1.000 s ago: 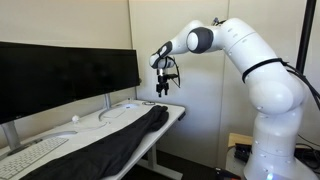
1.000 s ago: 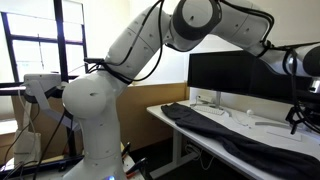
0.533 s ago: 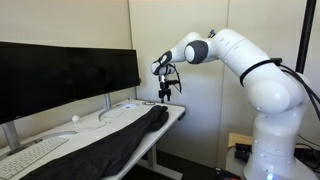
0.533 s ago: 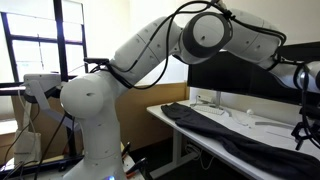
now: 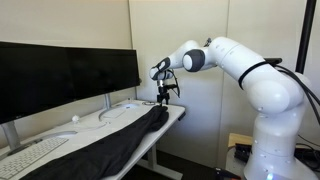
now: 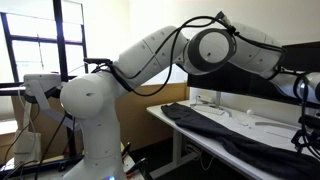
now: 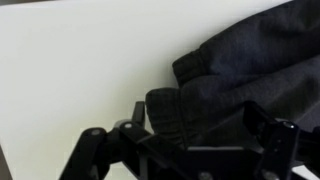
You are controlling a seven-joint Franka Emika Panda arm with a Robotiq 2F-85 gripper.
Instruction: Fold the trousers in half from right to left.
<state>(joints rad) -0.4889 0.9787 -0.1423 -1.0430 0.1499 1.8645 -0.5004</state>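
I need to lower my gripper next onto the bunched fold of cloth at the cuff (image 5: 159,109) end, because its open fingers are already on either side of that fold.
The trousers (image 5: 118,140) are a long, dark, wrinkled cloth lying lengthwise along the white desk, also seen in the exterior view from the robot's base (image 6: 232,135). My gripper (image 5: 166,94) hangs just above the end of the trousers near the desk's corner; it shows at the far right edge in an exterior view (image 6: 304,128). In the wrist view the trousers' cuffs (image 7: 215,75) lie right under my gripper (image 7: 195,125). Its fingers stand apart on either side of one cuff, open and holding nothing.
Black monitors (image 5: 65,75) stand along the back of the desk (image 5: 176,110). A white keyboard (image 5: 30,155) and a small white mouse (image 5: 75,119) lie beside the trousers. A wall panel stands close behind the gripper.
The arm has swung and lowered the gripper towards the end of the trousers at the desk's corner. The trousers have not moved.
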